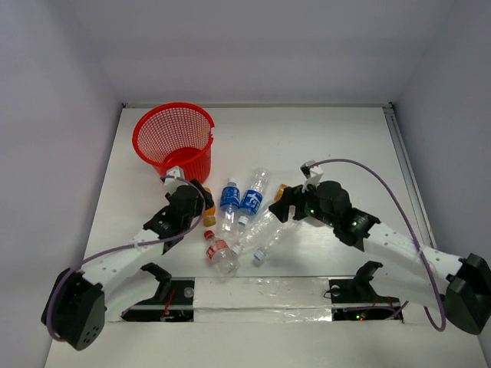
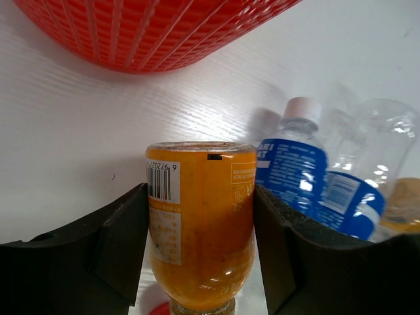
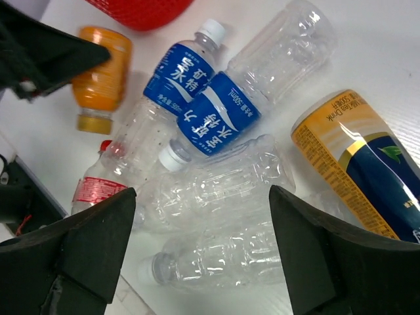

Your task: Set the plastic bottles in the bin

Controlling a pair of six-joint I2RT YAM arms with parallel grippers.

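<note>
Next, my left gripper needs to move up, then outward over the red mesh bin's opening [image 1: 173, 133] to release the orange bottle, because the bin's side stands before it.
An orange bottle [image 2: 200, 216] is held above the white table just short of the red mesh bin [image 1: 193, 159], with its neck toward the wrist. My left gripper [image 1: 204, 202] is shut on it, a pad against each side. Beside it lie two blue-labelled bottles [image 1: 229, 196] [image 1: 252, 201]. My right gripper [image 3: 202, 197] hangs open over two clear crushed bottles [image 3: 223, 190] [image 3: 230, 259], touching neither. A red-labelled bottle [image 3: 98, 190] lies at their left. To their right lies an orange can with a dark label [image 3: 357, 167].
The bin's lattice wall [image 2: 144, 33] fills the top of the left wrist view. A strip of clear tape [image 1: 261, 295] runs along the near edge between the arm bases. White walls close the table at the back and sides.
</note>
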